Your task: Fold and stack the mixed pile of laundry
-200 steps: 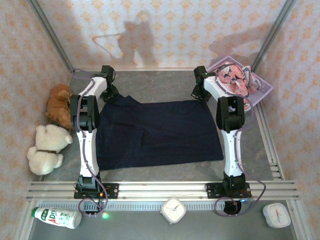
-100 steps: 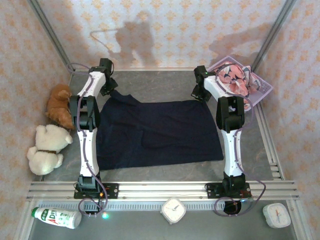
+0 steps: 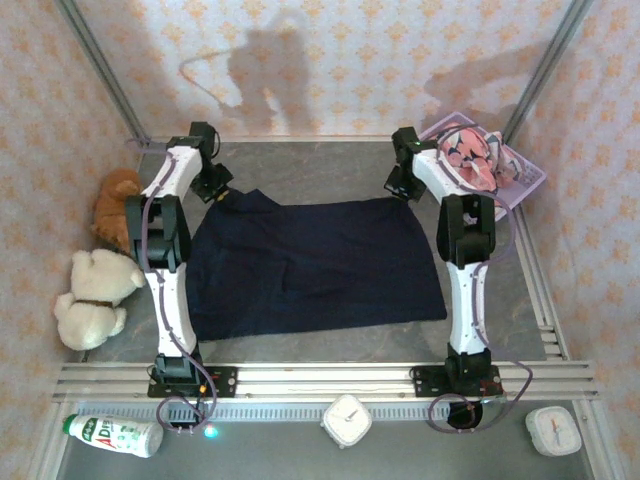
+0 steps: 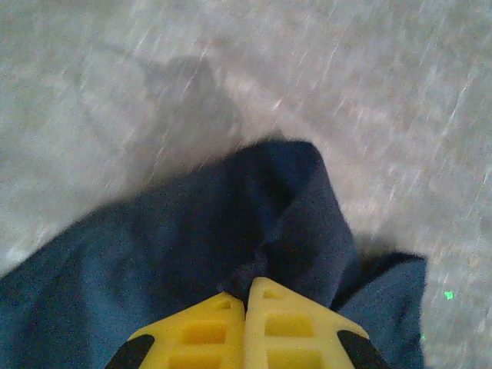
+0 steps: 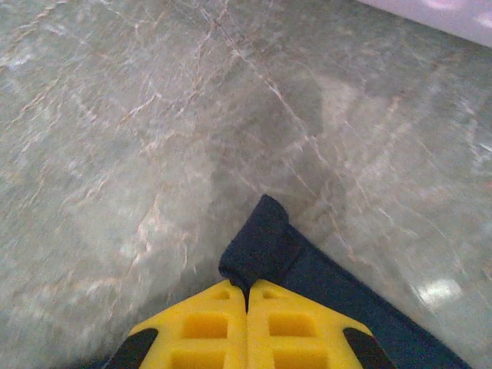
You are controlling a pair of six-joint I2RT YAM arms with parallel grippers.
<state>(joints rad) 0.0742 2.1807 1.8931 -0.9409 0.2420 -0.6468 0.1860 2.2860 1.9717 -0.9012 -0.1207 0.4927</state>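
My right gripper should bring the pinched corner back and let go of it on the middle of the basket-side edge, because the navy garment is still a wide strip that needs to be folded narrower.
The dark navy garment lies spread across the grey table between the two arms. My left gripper is shut on its far-left corner, the yellow fingers pinching a fold of the cloth. My right gripper is shut on the far-right corner, a small navy tuft sticking out past the fingers. The salmon-pink shark-print garment lies bunched in the lavender basket at the far right.
A brown plush toy and a cream plush toy sit along the left edge. On the near ledge lie a bottle and two small clocks. Patterned walls enclose the table.
My left gripper has closed on the navy garment's far-left corner and risen a little. The right gripper has barely shifted.
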